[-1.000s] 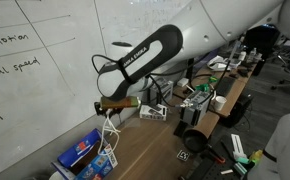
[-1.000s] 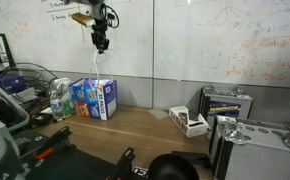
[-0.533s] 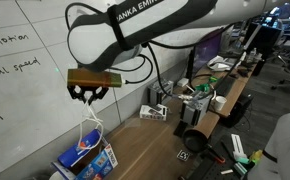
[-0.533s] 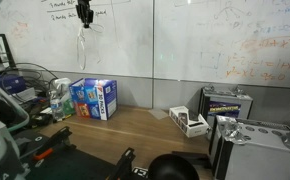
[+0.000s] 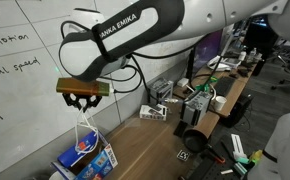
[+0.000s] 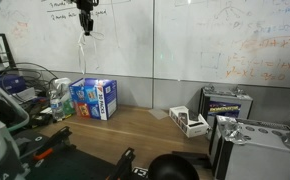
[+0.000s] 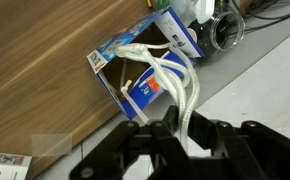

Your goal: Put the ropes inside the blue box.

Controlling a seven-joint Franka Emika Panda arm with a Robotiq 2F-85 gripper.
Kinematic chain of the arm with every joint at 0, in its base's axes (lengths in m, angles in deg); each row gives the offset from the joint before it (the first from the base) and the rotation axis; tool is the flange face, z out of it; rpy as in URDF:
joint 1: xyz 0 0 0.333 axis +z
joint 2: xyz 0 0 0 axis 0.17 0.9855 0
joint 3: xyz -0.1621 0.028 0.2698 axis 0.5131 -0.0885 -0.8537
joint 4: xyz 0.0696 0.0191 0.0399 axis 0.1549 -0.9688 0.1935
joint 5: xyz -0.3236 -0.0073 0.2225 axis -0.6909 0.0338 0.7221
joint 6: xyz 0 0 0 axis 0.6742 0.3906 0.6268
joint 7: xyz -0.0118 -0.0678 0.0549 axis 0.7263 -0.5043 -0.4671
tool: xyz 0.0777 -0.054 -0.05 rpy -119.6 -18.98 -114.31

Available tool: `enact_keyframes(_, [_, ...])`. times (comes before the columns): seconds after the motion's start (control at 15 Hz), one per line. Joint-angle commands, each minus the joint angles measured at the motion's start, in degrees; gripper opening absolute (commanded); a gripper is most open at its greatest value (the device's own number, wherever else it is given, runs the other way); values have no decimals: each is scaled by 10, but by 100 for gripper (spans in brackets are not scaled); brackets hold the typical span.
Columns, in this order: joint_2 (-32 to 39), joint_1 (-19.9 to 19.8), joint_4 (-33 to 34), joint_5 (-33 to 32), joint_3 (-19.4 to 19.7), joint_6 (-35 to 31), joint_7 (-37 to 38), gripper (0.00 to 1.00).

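My gripper will bring the ropes down toward the blue box's open top (image 5: 81, 156) (image 7: 142, 70) next, to let go of them.
My gripper (image 5: 82, 103) hangs high in front of the whiteboard, shut on the ropes (image 5: 88, 130), thin white cord dangling in loops below the fingers. In an exterior view the gripper (image 6: 85, 20) and the ropes (image 6: 83, 42) are well above the blue box (image 6: 95, 98), with a gap between the cord's lower end and the box. The blue box (image 5: 85, 155) stands on the wooden table against the wall. In the wrist view the ropes (image 7: 170, 75) run down from my gripper (image 7: 180, 135) over the blue box (image 7: 145, 92), whose top looks open.
A whiteboard wall (image 5: 25, 60) stands right behind the gripper. Electronics and cables (image 5: 195, 100) crowd the table's far end. A small grey-white device (image 6: 189, 121) and a black case (image 6: 225, 103) sit on the wooden table (image 6: 145, 130).
The arm has risen from just above the box to high against the whiteboard, lifting the ropes with it. In the last half second it shifted only slightly.
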Motion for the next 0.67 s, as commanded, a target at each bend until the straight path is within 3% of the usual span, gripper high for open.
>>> enact_keyframes(0.0, [50,7,41,10,8,-15,35,3])
enact_keyframes(0.6, [135,18,74,33,14,-79,56,3])
